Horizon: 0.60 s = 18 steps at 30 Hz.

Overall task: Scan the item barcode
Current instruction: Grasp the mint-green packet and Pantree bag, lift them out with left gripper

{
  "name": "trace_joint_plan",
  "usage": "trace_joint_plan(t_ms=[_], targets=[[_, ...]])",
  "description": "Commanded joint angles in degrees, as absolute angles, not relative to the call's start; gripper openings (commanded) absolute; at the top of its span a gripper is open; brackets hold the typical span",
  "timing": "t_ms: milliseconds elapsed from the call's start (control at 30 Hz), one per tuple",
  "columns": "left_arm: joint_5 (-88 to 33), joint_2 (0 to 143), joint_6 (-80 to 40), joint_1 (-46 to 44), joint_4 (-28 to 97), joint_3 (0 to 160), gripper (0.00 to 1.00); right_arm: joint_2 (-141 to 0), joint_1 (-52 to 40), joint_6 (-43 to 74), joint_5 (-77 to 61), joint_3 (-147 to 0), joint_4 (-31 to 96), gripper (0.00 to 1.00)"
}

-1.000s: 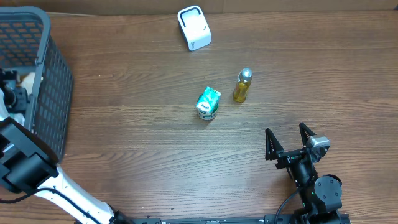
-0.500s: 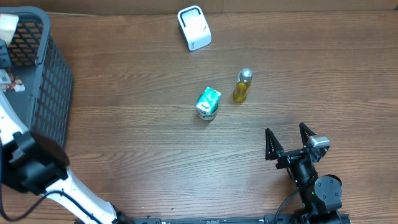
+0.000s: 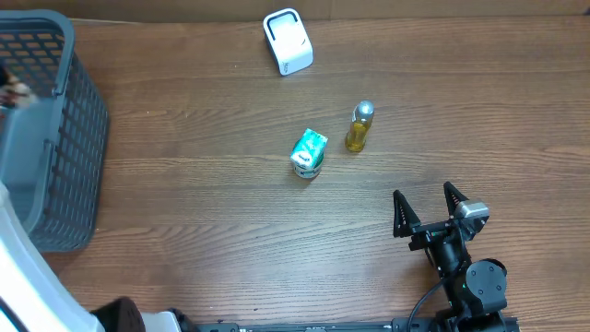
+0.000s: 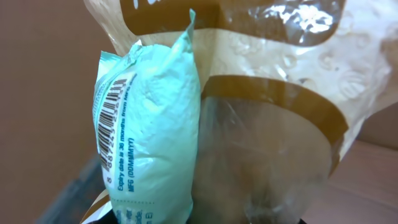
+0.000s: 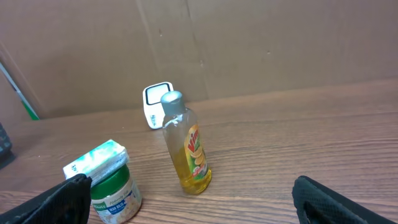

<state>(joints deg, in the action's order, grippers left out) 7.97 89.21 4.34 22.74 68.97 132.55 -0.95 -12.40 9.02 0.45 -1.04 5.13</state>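
Observation:
I will swing my left gripper to the right in the overhead view, over the tabletop between basket and jar point(image 3: 226, 192). It is bare, so I will tip my left gripper down there to release the packet.
In the left wrist view a pale green packet point(image 4: 149, 124) with a barcode point(image 4: 111, 118) down its left side fills the frame. It lies against a clear bag with brown print point(image 4: 273, 130). Both rise straight out of my left gripper point(image 4: 199, 220), which is shut on them; only dark slivers of its fingers show at the bottom edge. Overhead, that gripper is off the left edge and only a blurred scrap point(image 3: 13, 92) shows there. The white scanner point(image 3: 288, 41) stands at the table's far side, also in the right wrist view as scanner point(image 5: 155, 106). My right gripper point(image 3: 429, 208) rests open near the front.
A dark mesh basket point(image 3: 64, 138) stands at the left edge. A green-lidded jar with a green packet on top point(image 3: 309, 152) and a yellow bottle point(image 3: 359, 127) stand mid-table. In the right wrist view the jar point(image 5: 112, 193) and bottle point(image 5: 186, 149) sit just ahead of the open fingers.
My left arm has swung up and leftward out of the basket, and its gripper has left the overhead view. The right arm and the items on the table have not moved.

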Motion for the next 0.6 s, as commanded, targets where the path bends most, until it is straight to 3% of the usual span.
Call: trace_joint_plan(t_ms=[0, 367, 567], targets=[[7.38, 89.03, -2.83, 17.54, 73.08, 133.14, 0.07, -0.67, -12.29, 9.19, 0.93, -0.47, 4.78, 1.00], [7.94, 98.45, -16.05, -1.72, 91.77, 133.12, 0.04, -0.67, -12.29, 9.19, 0.93, -0.47, 4.80, 1.00], [7.57, 106.02, -22.28, -7.46, 96.82, 132.86, 0.04, -0.67, -12.29, 9.19, 0.93, -0.47, 4.78, 1.00]])
